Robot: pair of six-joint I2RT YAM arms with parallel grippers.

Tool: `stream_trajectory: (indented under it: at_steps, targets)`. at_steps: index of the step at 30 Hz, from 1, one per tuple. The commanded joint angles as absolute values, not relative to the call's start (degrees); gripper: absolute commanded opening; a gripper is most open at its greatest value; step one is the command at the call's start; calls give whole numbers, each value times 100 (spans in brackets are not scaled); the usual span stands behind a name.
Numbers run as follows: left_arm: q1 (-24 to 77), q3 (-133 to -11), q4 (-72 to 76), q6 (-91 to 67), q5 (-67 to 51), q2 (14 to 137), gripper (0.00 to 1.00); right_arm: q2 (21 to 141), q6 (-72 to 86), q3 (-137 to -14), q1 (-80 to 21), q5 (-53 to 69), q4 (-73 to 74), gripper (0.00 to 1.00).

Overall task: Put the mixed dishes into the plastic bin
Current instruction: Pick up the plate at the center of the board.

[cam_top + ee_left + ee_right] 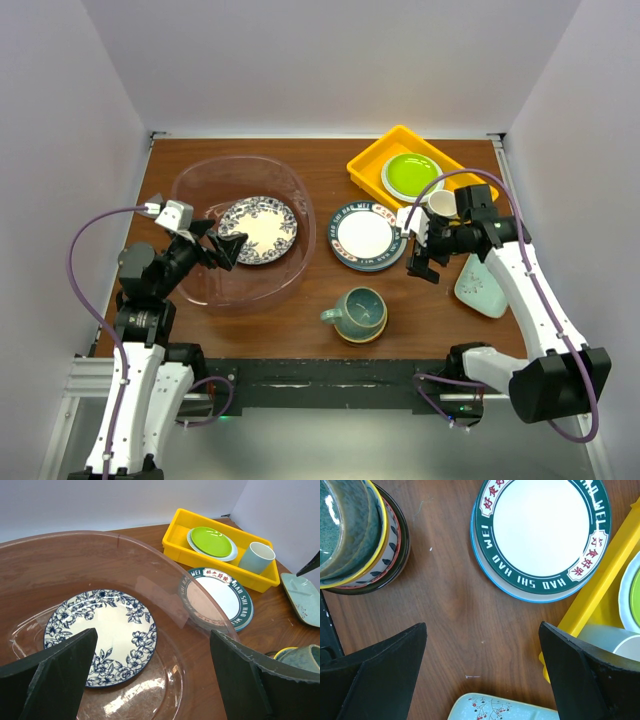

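Observation:
I need to move my right gripper outward next, turn it and lower its open fingers onto the lettered plate's tray-side rim point(399, 236) point(566, 580), because this nearest side is outward of my gripper and below it.
The plastic bin point(190, 182) stands at the left, with the blue floral plate point(258, 230) lying flat inside it. My left gripper point(225, 245) hangs open over the bin, just left of that plate point(100, 635), with nothing between its fingers point(60, 665). On the wood right of the bin rim point(150, 550) lies the dark lettered-rim plate point(366, 237). A teal mug point(358, 313) sits on stacked small bowls point(390, 540) at the front. My right gripper point(418, 250) is open and empty above bare table, between the lettered plate point(540, 535) and the pale mint dish point(480, 285).
A yellow tray point(375, 160) at the back right holds a lime-green plate point(412, 173), and a small white cup point(440, 205) stands at its near corner, close to my right wrist. White walls enclose the table on three sides.

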State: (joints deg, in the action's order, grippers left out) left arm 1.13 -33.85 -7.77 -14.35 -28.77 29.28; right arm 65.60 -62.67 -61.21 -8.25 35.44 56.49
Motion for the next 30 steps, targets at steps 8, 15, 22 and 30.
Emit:
stream_trajectory:
  at_steps: [8, 15, 22, 30]
  targets:
    - [79, -3366, -545, -1433, -2865, 2909, 100, 6583, -6425, -5977, -853, 3489, 5607, 98]
    - [79, -3366, -545, -1433, -2856, 2909, 100, 6583, -6425, -5915, -870, 3480, 5581, 98]
    - [79, -3366, -545, -1433, -2856, 2900, 100, 6618, -6434, -5880, -870, 3472, 5572, 98]
    - [79, -3366, -554, -1433, -2848, 2892, 100, 6723, -6259, -5854, -861, 3402, 5415, 98]
